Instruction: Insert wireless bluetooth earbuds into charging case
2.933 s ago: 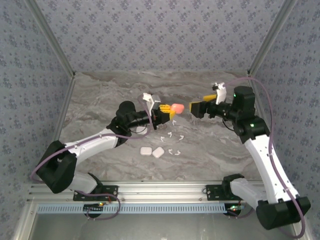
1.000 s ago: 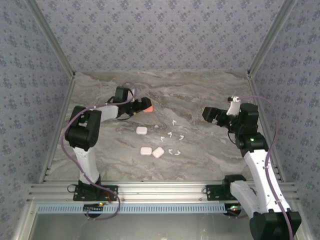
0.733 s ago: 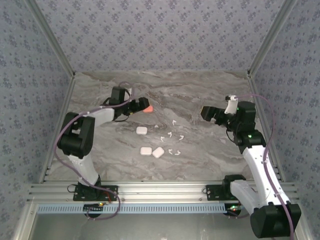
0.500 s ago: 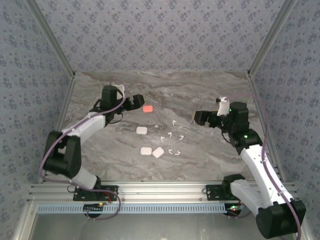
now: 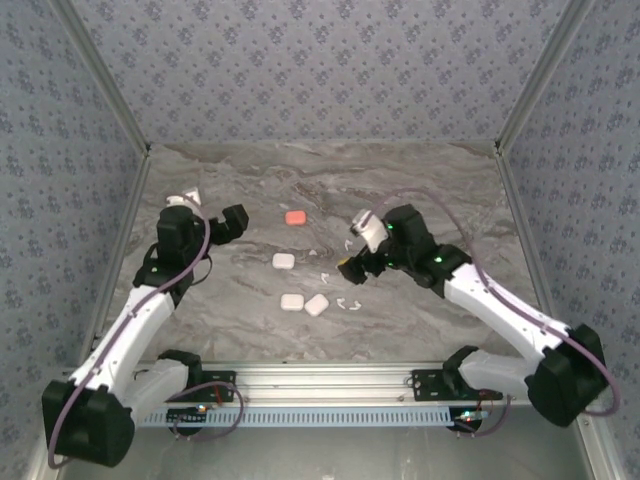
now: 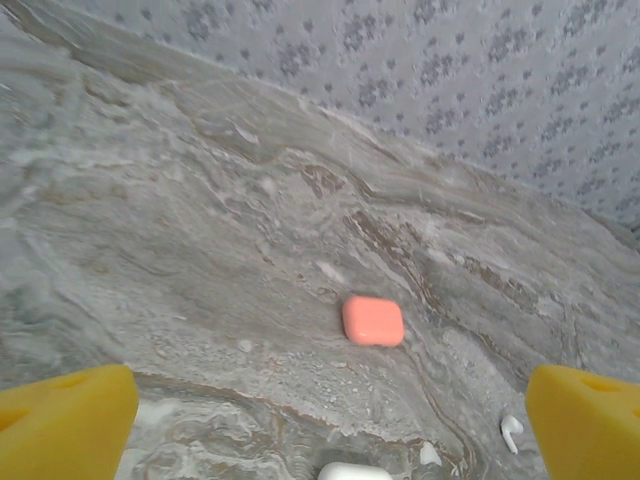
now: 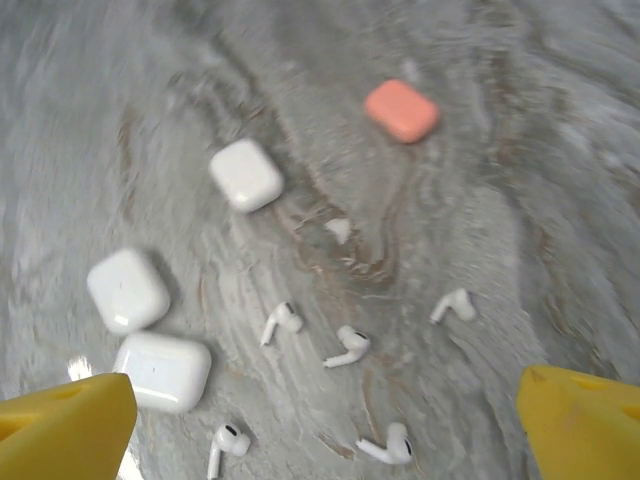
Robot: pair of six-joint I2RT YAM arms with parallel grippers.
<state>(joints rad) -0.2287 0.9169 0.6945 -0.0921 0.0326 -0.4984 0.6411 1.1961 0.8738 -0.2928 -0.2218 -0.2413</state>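
My right gripper will move across and down onto the white case nearest the coral case (image 5: pixel 284 261) next, because that white case is below it, toward my left gripper.
Several white earbuds (image 7: pixel 347 345) lie loose on the marble table, and several show from above. A shut coral case (image 5: pixel 295 217) rests further back, seen too from the left wrist (image 6: pixel 373 321) and the right wrist (image 7: pixel 401 110). Three shut white cases (image 7: pixel 246 174) (image 7: pixel 127 289) (image 7: pixel 162 371) lie left of the buds. My right gripper (image 7: pixel 325 420) hovers open over the earbuds (image 5: pixel 352 265), holding nothing. My left gripper (image 5: pixel 232 225) is open and empty, well left of the coral case, which lies ahead between its yellow fingers (image 6: pixel 65 425).
Patterned walls close the table (image 5: pixel 430 190) in at the back and both sides. A metal rail (image 5: pixel 320 385) runs along the near edge. Bare marble extends at the back and far right.
The left arm has drawn back to the left, leaving the coral case on the table. The right arm has swung left and down over the earbuds. The left gripper has opened; the right stayed open.
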